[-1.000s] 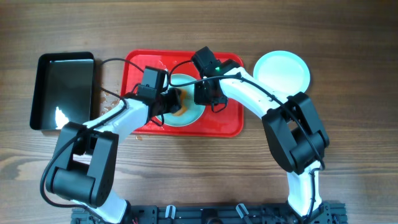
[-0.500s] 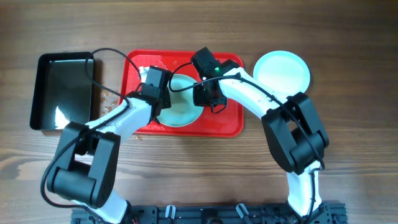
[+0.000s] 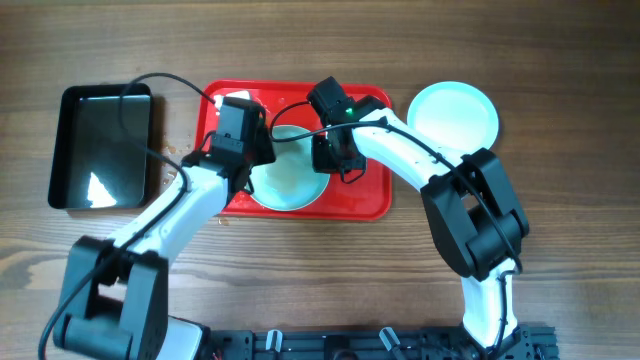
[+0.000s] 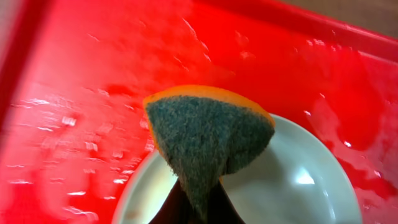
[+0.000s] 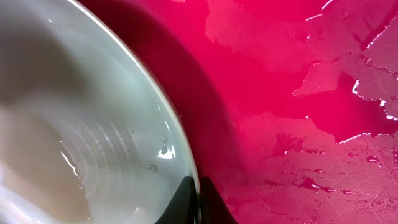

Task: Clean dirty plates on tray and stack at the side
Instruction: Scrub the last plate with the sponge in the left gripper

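The left gripper draws back to the red tray's near corner by the black tray next and releases the sponge. The plate leaves that part of the red tray's bottom bare.
A pale mint plate lies on the wet red tray. My right gripper is shut on its right rim; the right wrist view shows the fingers pinching the rim of the plate above the tray. My left gripper is at the plate's upper left edge, shut on an orange sponge with its grey scouring side facing the left wrist camera, over the plate and the tray. A second clean plate rests on the table right of the tray. I cannot tell if another lies under it.
A smaller, deeper black tray stands on the table left of the red tray. Small drops of water lie on the wood between the two trays. The right arm's cable loops over the red tray's back half, the left arm's out over the black tray's right edge.
My left gripper has moved with the sponge from the plate's middle to its upper left edge. The orange sponge seen on the plate a second ago no longer shows in the overhead view, hidden under the left gripper. The right gripper has stayed put.
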`<state>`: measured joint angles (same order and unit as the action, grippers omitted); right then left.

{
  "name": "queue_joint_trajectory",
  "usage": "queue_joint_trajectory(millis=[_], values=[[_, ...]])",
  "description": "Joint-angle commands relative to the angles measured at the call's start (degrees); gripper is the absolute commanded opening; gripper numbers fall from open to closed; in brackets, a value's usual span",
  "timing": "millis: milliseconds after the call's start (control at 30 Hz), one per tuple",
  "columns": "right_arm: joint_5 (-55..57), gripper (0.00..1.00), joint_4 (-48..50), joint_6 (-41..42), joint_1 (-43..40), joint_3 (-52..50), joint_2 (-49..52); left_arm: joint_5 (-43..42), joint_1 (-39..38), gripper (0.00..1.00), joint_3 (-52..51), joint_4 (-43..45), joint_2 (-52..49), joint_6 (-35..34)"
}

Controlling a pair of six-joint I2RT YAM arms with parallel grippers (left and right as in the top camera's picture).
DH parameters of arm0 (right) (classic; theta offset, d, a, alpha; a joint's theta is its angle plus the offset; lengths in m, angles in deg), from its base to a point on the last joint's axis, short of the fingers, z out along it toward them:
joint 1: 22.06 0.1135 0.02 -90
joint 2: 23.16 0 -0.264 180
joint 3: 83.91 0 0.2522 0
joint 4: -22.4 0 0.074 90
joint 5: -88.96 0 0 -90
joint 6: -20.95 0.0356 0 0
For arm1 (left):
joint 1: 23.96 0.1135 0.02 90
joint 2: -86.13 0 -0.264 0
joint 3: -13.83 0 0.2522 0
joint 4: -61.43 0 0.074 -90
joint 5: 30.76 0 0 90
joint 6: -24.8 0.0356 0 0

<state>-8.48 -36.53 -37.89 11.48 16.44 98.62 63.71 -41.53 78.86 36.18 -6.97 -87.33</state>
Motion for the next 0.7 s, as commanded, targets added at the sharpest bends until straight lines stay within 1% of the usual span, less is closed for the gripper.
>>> queue_joint_trajectory(millis=[0, 200, 300, 467, 533, 667], values=[[2.34, 0.04, -0.70, -0.96, -0.04, -1.97, 0.81, -10.69, 0.02, 0.04, -0.26, 1.97, -4.70, -3.04], [1.62, 0.04, -0.46, -0.92, -0.02, -1.97, 0.81, -15.43, 0.02, 0.04, -0.26, 5.18, -10.34, -3.89], [1.40, 0.04, -0.46, -0.52, -0.02, -1.97, 0.81, -14.99, 0.04, 0.04, -0.26, 4.74, -11.87, -3.56], [1.42, 0.04, -0.70, -0.55, -0.02, -1.97, 0.81, -6.97, 0.20, 0.04, -0.26, 1.20, -11.91, 0.92], [1.42, 0.04, -0.98, -0.57, -0.02, -1.97, 0.81, -2.60, 0.52, 0.04, -0.26, -0.74, -11.89, 0.92], [1.42, 0.04, -1.01, -0.52, -0.02, -1.97, 1.11, 1.55, 1.22, 0.04, -0.24, -4.42, -11.19, 1.38]])
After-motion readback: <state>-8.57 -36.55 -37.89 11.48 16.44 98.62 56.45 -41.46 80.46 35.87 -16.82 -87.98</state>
